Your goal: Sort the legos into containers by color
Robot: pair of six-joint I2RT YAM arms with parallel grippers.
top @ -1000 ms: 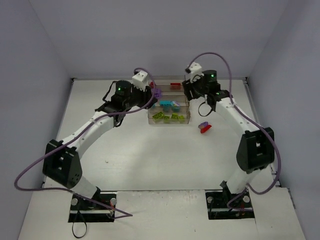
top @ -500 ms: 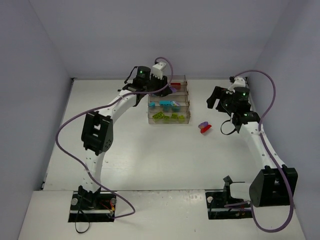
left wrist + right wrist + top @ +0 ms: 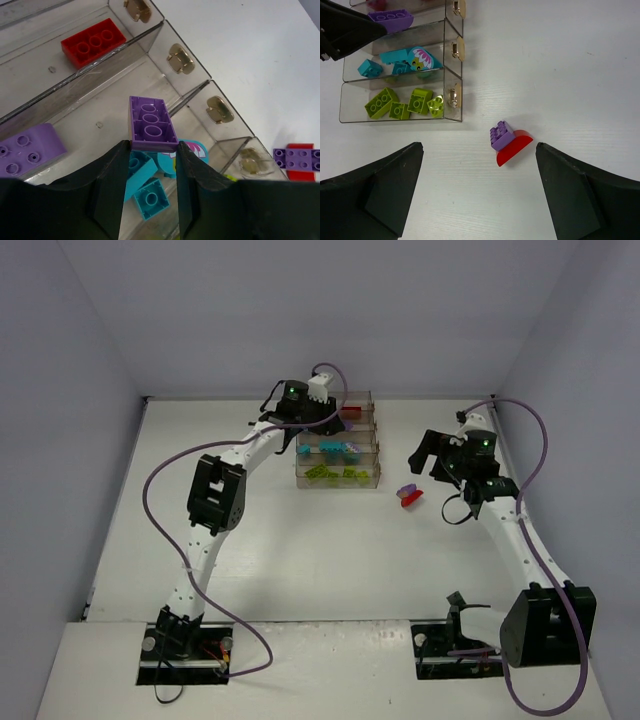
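Observation:
The right gripper lowers its open fingers next toward the small purple brick (image 3: 406, 490) (image 3: 502, 135), below and to its left in the top view, to straddle it.
My left gripper (image 3: 152, 145) is shut on a purple brick (image 3: 151, 125) and hangs over the middle tiers of the clear tiered rack (image 3: 365, 478). The top tray holds a red brick (image 3: 93, 41). A rounded purple brick (image 3: 27, 147) lies in the tray below it. Cyan bricks (image 3: 150, 197) fill the third tray and lime bricks (image 3: 402, 102) the lowest. On the table right of the rack lies a small purple brick stacked on a red half-round brick (image 3: 512, 142). My right gripper (image 3: 479, 145) is open wide above the table, with the stack just beyond its fingertips.
The rack's brass clasps (image 3: 181, 59) face the right side. White table (image 3: 300, 550) spreads in front of the rack, with purple-grey walls (image 3: 70, 390) around it. The purple-and-red stack (image 3: 409, 494) sits between the rack and the right arm (image 3: 500, 520).
My left gripper carried the purple brick from the rack's left side to above its trays. My right gripper pulled back from the rack to the right and opened wide.

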